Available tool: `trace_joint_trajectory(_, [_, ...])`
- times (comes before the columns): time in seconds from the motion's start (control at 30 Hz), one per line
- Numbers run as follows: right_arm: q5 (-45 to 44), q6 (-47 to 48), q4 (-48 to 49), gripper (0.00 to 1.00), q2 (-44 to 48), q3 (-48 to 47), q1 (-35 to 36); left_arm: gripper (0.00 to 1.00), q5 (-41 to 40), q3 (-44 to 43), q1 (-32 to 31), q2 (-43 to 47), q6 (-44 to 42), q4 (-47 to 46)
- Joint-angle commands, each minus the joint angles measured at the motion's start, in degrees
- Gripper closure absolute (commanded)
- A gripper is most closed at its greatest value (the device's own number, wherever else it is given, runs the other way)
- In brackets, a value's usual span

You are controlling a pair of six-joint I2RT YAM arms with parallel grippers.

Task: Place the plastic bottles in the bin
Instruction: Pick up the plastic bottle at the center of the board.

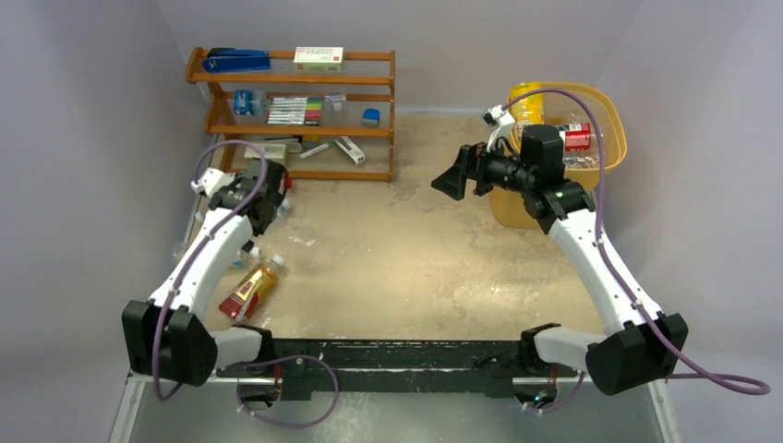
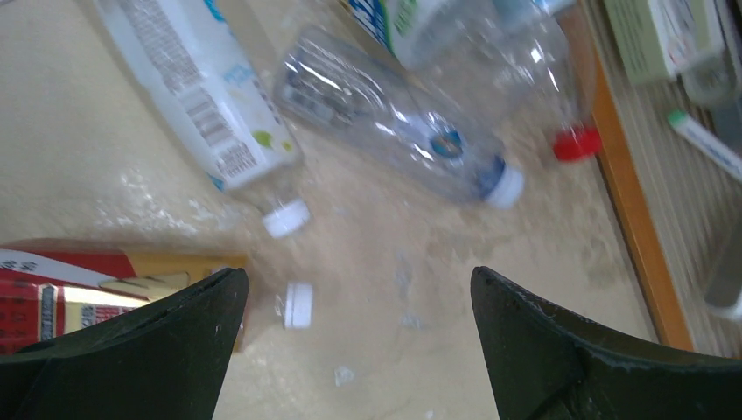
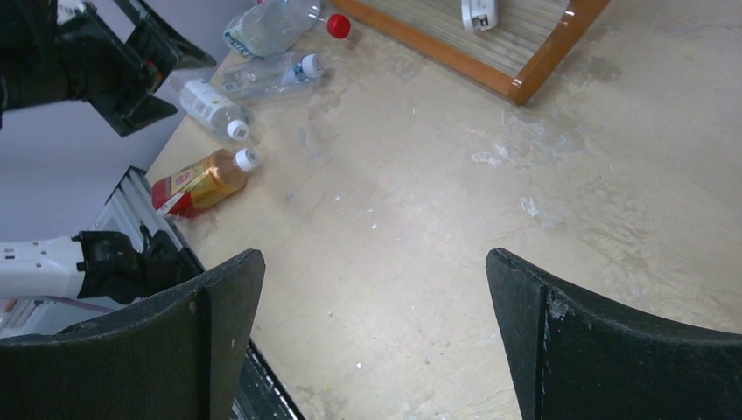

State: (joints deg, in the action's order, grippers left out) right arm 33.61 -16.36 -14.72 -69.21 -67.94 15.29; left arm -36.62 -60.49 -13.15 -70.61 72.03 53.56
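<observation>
My left gripper shifts to the left in the top view next, then lowers, turning across the body of the white-labelled bottle (image 2: 206,96), slanted outside its fingers.
Several plastic bottles lie at the table's left. An amber bottle (image 1: 251,288) with a red label and white cap lies nearest the front. In the left wrist view the amber bottle (image 2: 114,284) lies by the left finger, with a white-labelled bottle (image 2: 206,96), a clear bottle (image 2: 394,118) and a red-capped clear bottle (image 2: 525,52) beyond. My left gripper (image 2: 359,280) hangs open above bare table among them, holding nothing. The yellow-orange bin (image 1: 605,120) stands at the back right with a yellow bottle (image 1: 526,100) and a red-labelled bottle (image 1: 576,137) inside. My right gripper (image 1: 454,175) is open and empty, left of the bin, above the table.
A brown wooden shelf rack (image 1: 295,78) with markers, small boxes and a blue stapler stands at the back left; its lower edge (image 2: 634,210) runs close to the clear bottles. The right wrist view shows the left gripper (image 3: 131,74) over the bottle cluster (image 3: 254,79).
</observation>
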Motion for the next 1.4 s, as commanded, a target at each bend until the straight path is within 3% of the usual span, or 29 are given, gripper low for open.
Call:
trace_joint_trajectory(0.0, [-0.04,-0.1,2.09,0.0,-1.16,-0.71,2.16,0.01,-1.73,-5.65,8.38,-4.42,1.53,5.7])
trace_joint_trajectory(0.23, [-2.89,-0.59,0.97,0.0,-3.0,-1.66,6.24,0.0,3.94,-5.7,21.16,-7.44,0.16,3.15])
trace_joint_trajectory(0.57, [-6.15,-1.97,0.9,0.0,-4.64,-2.23,10.77,0.0,11.01,-3.21,34.47,-11.7,-2.17,-0.94])
trace_joint_trajectory(1.2, [-8.24,-2.43,1.92,0.0,-6.82,-2.42,14.33,0.02,7.31,0.74,36.15,-21.3,0.73,-4.6])
trace_joint_trajectory(1.27, [-8.15,-2.43,2.1,0.0,-6.9,-2.24,14.41,0.07,7.57,2.31,36.1,-20.97,1.05,-5.42])
trace_joint_trajectory(1.37, [-8.12,-2.53,2.59,0.0,-6.9,-1.68,14.5,0.23,9.39,5.16,36.15,-20.18,0.93,-7.97])
